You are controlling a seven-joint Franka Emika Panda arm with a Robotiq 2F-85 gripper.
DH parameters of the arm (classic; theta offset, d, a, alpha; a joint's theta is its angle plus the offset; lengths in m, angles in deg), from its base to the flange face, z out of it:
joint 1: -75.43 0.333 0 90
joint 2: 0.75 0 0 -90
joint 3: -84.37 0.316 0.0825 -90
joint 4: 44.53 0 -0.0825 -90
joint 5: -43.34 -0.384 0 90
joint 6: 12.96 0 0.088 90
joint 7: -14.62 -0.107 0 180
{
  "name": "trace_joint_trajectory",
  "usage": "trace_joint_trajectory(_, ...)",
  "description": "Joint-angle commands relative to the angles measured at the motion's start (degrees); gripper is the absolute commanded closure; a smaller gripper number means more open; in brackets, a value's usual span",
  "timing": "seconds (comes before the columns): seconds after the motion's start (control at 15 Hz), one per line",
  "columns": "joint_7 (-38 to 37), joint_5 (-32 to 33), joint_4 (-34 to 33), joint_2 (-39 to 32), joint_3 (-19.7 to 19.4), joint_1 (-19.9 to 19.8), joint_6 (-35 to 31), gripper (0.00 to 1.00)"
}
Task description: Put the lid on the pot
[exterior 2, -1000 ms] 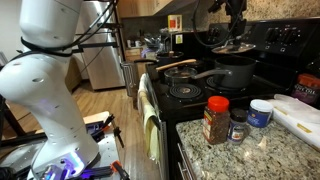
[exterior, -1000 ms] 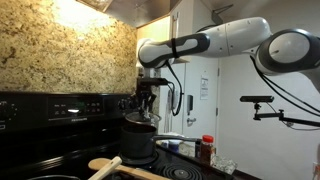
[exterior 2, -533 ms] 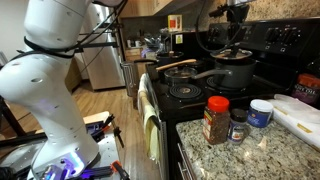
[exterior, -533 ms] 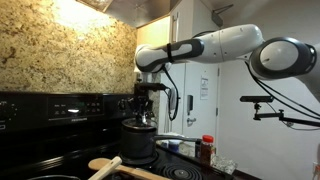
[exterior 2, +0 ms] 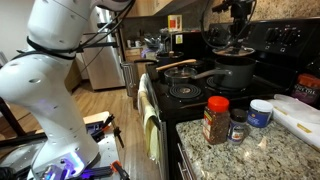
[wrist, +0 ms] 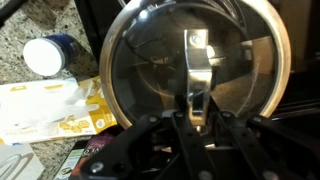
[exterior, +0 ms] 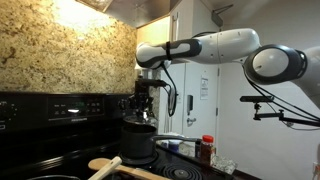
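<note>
The lid still hangs above the pot, so my gripper should next go down and slightly outward, set it onto the pot's rim and release the handle.
The dark pot (exterior: 140, 143) stands on a burner of the black stove; it also shows in an exterior view (exterior 2: 236, 73). My gripper (exterior: 143, 104) comes straight down over it and is shut on the handle at the centre of the round grey lid (exterior 2: 232, 49). The lid hangs level right over the pot's rim; I cannot tell whether it touches. In the wrist view the lid (wrist: 150, 60) fills most of the picture, the gripper (wrist: 197, 108) pinches its centre handle, and the pot is hidden under it.
A frying pan (exterior 2: 180, 70) sits on the neighbouring burner. A red-capped jar (exterior 2: 215, 120), a small dark jar (exterior 2: 237, 126) and a blue-and-white tub (exterior 2: 261, 112) stand on the granite counter. A wooden spoon (exterior: 105, 163) lies at the stove's front. The stove's back panel rises behind the pot.
The gripper has come down a little with the lid, from above the pot to right over its rim.
</note>
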Motion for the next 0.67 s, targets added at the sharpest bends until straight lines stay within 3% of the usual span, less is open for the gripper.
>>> trace_joint_trajectory(0.0,2.06,-1.48,-5.91,-2.82,0.73,-1.25,5.22,0.95)
trace_joint_trajectory(0.6,1.52,-1.76,-9.86,-5.81,0.83,-1.36,5.22,0.95)
